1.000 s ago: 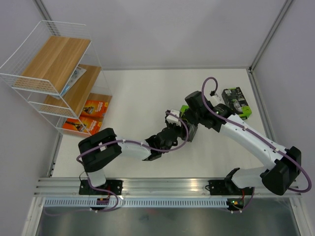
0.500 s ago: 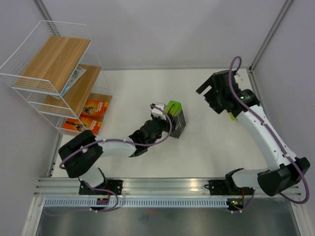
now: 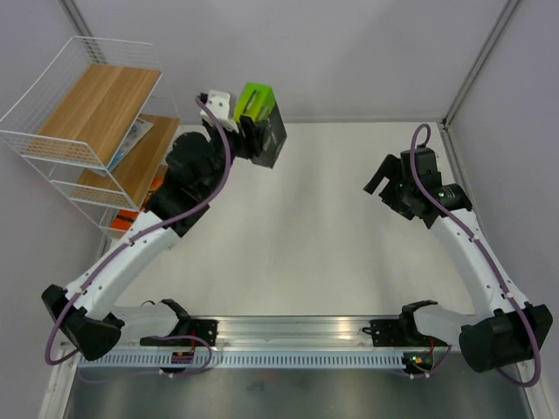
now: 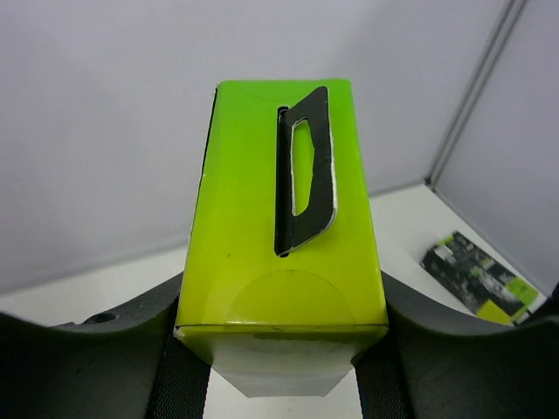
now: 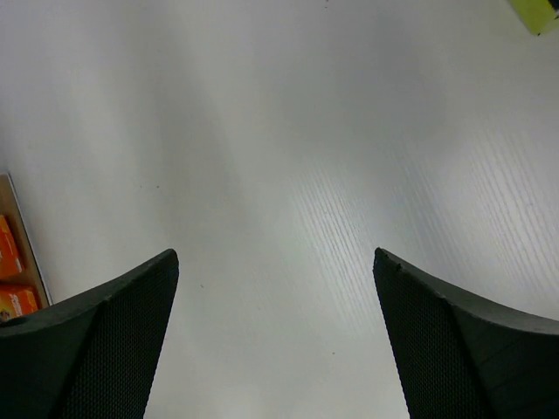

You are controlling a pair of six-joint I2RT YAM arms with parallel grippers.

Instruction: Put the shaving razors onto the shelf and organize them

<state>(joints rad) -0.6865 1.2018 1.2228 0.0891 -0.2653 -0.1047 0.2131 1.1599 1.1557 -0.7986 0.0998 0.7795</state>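
Note:
My left gripper swings the box outward and left in the top view onto the top board's far end next, since that board stands empty.
My left gripper [image 3: 255, 133] is raised high near the back of the table and is shut on a black razor box with a lime-green top [image 3: 259, 118]. In the left wrist view this box [image 4: 279, 236] fills the space between both fingers [image 4: 454, 340]. The shelf [image 3: 100, 100] stands just left of it, with a white-blue pack [image 3: 134, 135] on its middle board and orange boxes [image 3: 128, 216] on the bottom board, partly behind my left arm. A second black and green pack [image 4: 480, 275] lies flat on the table at the right. My right gripper [image 3: 382, 182] is open and empty over bare table [image 5: 275, 288].
White walls close the table at the back and right, with a metal post in the far right corner [image 3: 476, 61]. The shelf's wire sides [image 3: 52, 148] rise above its boards. A lime corner [image 5: 537, 13] and the orange boxes [image 5: 9, 271] show at the edges of the right wrist view.
The right gripper let go of the black and green box and drew back to the right. My left arm has lifted that box from mid-table up and back toward the shelf.

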